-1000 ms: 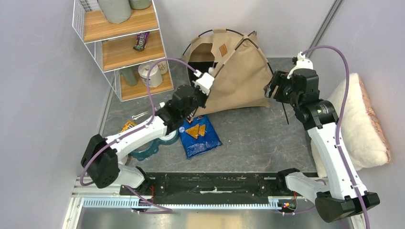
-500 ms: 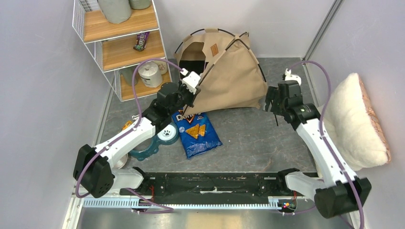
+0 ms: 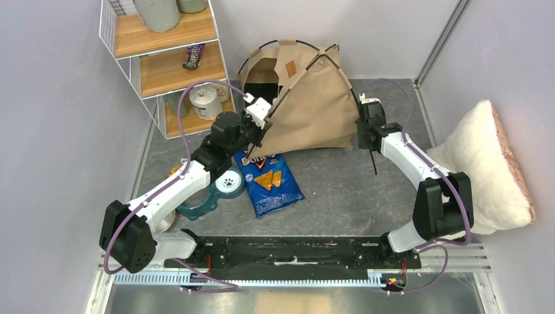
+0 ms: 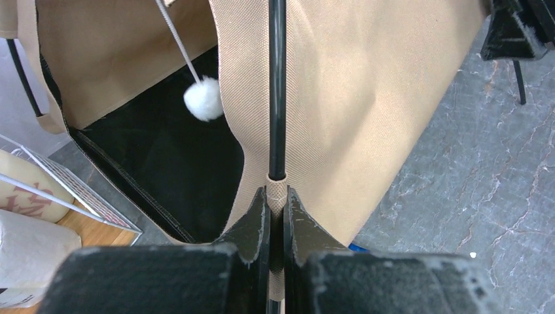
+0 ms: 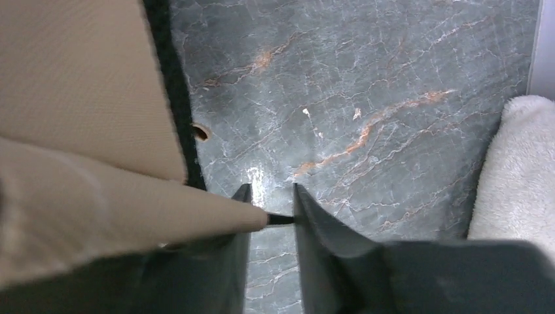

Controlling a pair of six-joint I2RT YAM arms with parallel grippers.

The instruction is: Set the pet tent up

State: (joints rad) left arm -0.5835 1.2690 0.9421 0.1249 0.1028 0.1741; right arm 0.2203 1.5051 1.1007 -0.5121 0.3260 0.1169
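Note:
My left gripper holds the tent's tan sleeve, and the tent's corner hangs over the chips bag. My left gripper should next move outward toward the floor between shelf and doorway (image 3: 239, 99) (image 4: 77, 161) and let go of the sleeve.
The tan pet tent (image 3: 314, 98) stands domed at the back of the table, its dark doorway facing left. My left gripper (image 3: 260, 122) is at the tent's front-left corner, shut (image 4: 276, 193) on the woven sleeve end of a black pole (image 4: 277, 98). A white pom-pom (image 4: 203, 98) hangs in the doorway. My right gripper (image 3: 364, 134) is at the tent's right corner. Its jaws (image 5: 269, 190) stand a little apart, floor showing between them. A tan sleeve (image 5: 131, 209) crosses the left finger, and its black pole tip (image 5: 280, 220) touches the right finger. A black pole end (image 3: 373, 160) sticks out below.
A fluffy white cushion (image 3: 484, 163) leans on the right wall. A blue chips bag (image 3: 269, 183) and a teal object with a paw print (image 3: 219, 193) lie by the left arm. A wire shelf (image 3: 170, 59) stands at the back left.
The right arm moved down at the tent's right corner, and its jaws narrowed. The left gripper pulled the tent's front corner left, still shut on the pole.

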